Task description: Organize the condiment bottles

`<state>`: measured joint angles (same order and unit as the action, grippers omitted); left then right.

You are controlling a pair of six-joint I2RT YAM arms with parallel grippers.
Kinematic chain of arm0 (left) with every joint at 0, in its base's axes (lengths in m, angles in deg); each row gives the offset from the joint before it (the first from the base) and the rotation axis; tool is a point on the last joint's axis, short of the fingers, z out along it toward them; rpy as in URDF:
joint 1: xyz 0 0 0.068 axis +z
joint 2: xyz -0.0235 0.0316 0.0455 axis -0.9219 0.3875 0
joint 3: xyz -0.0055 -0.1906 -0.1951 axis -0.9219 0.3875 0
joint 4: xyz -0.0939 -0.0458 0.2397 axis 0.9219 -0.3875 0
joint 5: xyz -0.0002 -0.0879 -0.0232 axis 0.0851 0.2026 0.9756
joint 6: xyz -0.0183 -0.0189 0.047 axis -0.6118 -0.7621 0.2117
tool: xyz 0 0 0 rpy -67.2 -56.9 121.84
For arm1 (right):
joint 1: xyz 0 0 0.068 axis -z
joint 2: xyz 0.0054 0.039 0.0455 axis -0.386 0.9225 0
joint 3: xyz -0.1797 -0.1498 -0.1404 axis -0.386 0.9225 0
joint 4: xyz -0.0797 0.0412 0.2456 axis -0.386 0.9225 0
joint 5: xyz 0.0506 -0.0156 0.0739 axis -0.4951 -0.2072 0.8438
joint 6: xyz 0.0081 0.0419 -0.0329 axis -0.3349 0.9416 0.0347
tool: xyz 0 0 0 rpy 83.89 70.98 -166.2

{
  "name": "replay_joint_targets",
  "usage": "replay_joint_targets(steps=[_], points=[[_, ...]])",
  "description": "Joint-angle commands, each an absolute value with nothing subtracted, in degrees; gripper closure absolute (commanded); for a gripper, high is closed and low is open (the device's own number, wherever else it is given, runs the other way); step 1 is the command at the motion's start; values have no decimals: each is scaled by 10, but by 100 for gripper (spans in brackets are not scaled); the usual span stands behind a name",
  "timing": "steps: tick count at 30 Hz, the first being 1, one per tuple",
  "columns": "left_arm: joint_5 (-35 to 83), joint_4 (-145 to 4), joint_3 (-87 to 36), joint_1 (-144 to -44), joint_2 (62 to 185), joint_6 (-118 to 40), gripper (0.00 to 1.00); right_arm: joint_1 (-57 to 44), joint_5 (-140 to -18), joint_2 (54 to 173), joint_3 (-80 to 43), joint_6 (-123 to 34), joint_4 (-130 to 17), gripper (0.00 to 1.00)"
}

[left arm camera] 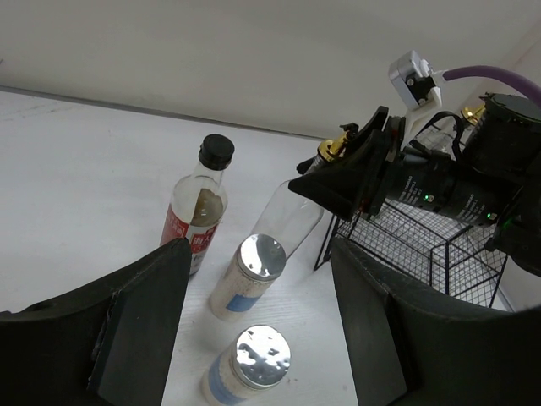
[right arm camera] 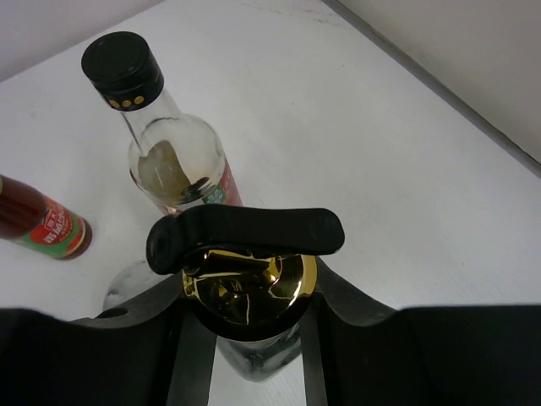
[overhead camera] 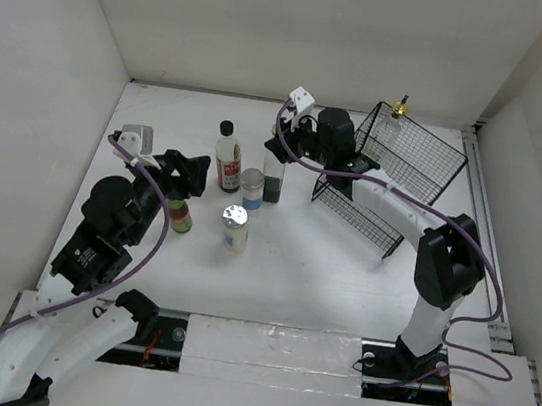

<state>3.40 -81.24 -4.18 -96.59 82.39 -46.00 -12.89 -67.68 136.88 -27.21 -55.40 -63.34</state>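
The black wire basket lies to my right gripper's right in the top view, so the gripper will lift over the basket and lower inside it to release.
My right gripper (overhead camera: 281,147) is shut on the neck of a clear bottle with a gold pourer (right arm camera: 245,288), (overhead camera: 273,178), in the middle of the table; I cannot tell if its base touches the table. A black-capped red-labelled bottle (overhead camera: 227,156) and a silver-lidded jar (overhead camera: 251,188) stand just left of it. A second silver-lidded jar (overhead camera: 234,226) stands nearer. My left gripper (overhead camera: 192,174) is open and empty, facing both jars (left arm camera: 254,271). The small green-capped bottle (overhead camera: 181,217) stands under its wrist. Another gold-pourer bottle (overhead camera: 396,115) stands at the black wire basket's far corner.
The black wire basket (overhead camera: 412,172) stands at the back right, with a lower wire part (overhead camera: 355,215) in front, close behind my right arm (overhead camera: 392,205). White walls enclose the table on three sides. The left arm (overhead camera: 106,230) lies along the left side.
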Motion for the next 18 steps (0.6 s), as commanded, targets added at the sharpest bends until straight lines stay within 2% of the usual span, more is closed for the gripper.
replay_joint_targets(steps=[1, 9, 18], points=[[41, -784, -33, -965, 820, -454, 37, -136, -691, 1328, -279, -533, -717, 77], [41, -784, -33, -965, 820, -454, 37, -136, -803, 1211, -309, -513, -708, 80], [46, -784, -33, -965, 820, -454, 37, -53, -850, 1120, -300, -513, -667, 82]])
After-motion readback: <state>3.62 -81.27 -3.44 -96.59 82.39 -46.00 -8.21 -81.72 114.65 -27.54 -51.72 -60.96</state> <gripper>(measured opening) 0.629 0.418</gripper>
